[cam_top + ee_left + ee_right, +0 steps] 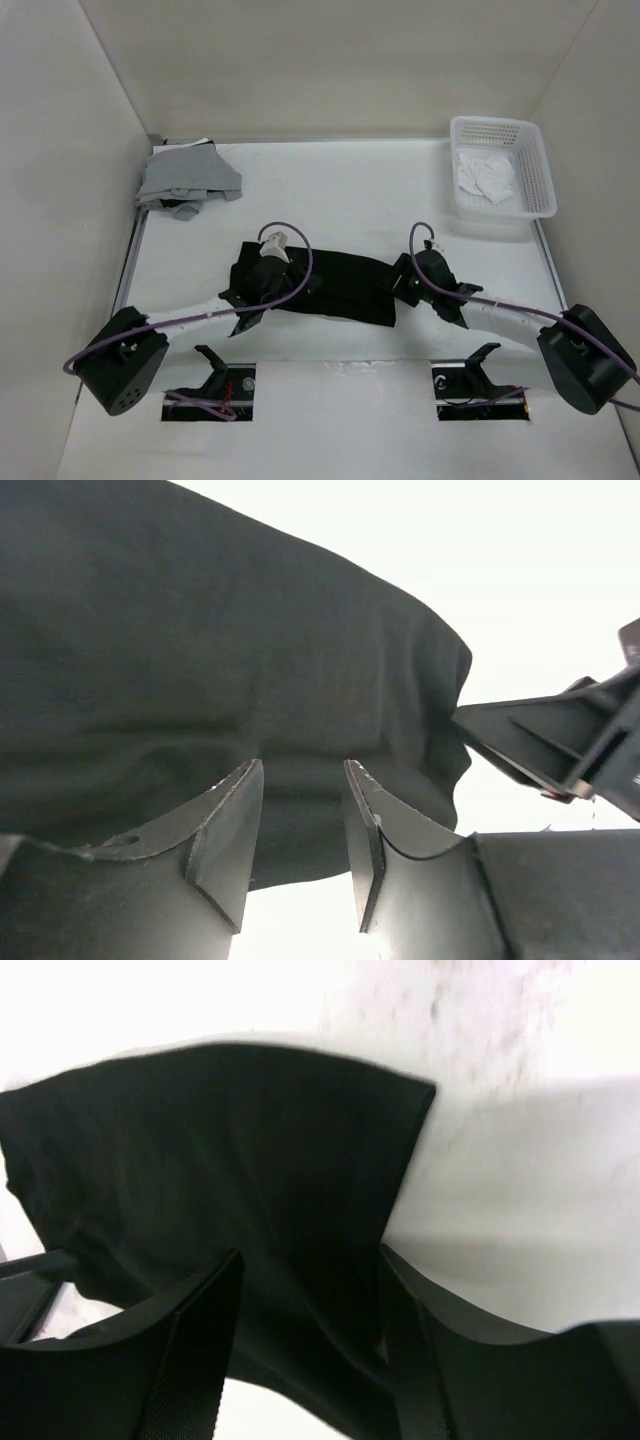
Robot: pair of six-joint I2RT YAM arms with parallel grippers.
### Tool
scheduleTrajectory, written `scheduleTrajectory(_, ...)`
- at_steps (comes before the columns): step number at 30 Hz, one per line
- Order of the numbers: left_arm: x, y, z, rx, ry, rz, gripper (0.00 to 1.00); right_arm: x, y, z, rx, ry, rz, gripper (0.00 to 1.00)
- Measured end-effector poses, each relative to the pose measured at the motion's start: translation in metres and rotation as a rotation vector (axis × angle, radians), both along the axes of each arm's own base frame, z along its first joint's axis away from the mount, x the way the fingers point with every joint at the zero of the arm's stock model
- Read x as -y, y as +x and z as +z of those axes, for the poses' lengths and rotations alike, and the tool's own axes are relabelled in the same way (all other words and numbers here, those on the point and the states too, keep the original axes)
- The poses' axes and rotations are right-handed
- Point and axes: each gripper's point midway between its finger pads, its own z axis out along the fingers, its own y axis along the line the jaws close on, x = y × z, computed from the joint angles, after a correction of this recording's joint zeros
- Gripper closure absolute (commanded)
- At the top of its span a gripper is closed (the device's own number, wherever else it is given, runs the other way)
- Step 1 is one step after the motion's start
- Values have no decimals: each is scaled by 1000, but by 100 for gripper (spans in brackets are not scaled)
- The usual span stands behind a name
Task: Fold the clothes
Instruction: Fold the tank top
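The cloth is already under and between my right gripper's open fingers, so the gripper should next settle onto the garment's end edge (388,288) (335,1265) and close there.
A plain black garment (340,285) lies bunched across the middle of the white table. It fills most of the left wrist view (200,630) and the right wrist view (230,1140). My left gripper (270,283) is over its left end. Its fingers (302,765) stand apart, tips at the cloth, with nothing pinched between them. At the right end, my right gripper (403,283) is part open, and the garment's edge lies under and between the fingers. The right gripper's body shows at the right of the left wrist view (560,745).
A white basket (540,170) at the back right holds crumpled white cloth (485,175). A grey garment pile (188,178) lies in the back left corner. White walls close in the table on three sides. Two dark cut-outs (210,392) (480,392) sit near the arm bases.
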Motion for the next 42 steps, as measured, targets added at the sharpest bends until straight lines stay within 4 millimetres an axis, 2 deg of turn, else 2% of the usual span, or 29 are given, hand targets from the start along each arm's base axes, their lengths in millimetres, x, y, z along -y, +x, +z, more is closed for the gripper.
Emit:
scheduleTrajectory(4,7,-10,-27,-69,43,-57,65,-6,-8,-1,-11,11,-33,38)
scheduleTrajectory(7,6,-15,-36,-94,57,-73,65,-8,-8,-1,-19,22,-63,39)
scheduleTrajectory(10,2,-16,-38,-97,60,-79,65,-5,-16,0,-36,21,-86,38)
scheduleTrajectory(16,-11,-14,-33,-75,63,-63,64,4,-56,-2,-82,16,-108,37)
scheduleTrajectory(21,-10,-13,-28,-62,51,-73,64,-2,-56,-5,-106,37,-132,42)
scheduleTrajectory(25,-9,-12,-30,-68,44,-81,64,-11,-39,-9,-109,45,-144,60)
scheduleTrajectory(27,-11,-10,-32,-75,45,-75,64,-11,-21,-11,-103,51,-168,76)
scheduleTrajectory(30,-18,-1,-39,-89,48,-46,64,-8,6,-15,-93,53,-209,90)
scheduleTrajectory(33,-24,15,-40,-90,37,-5,65,5,34,-14,-65,31,-245,96)
scheduleTrajectory(38,-38,59,-35,-72,14,98,65,44,81,-5,-18,-25,-293,100)
scheduleTrajectory(40,-43,74,-32,-68,-1,137,62,59,90,4,13,-37,-301,100)
scheduleTrajectory(42,-43,84,-28,-64,-17,159,56,76,90,14,35,-53,-310,100)
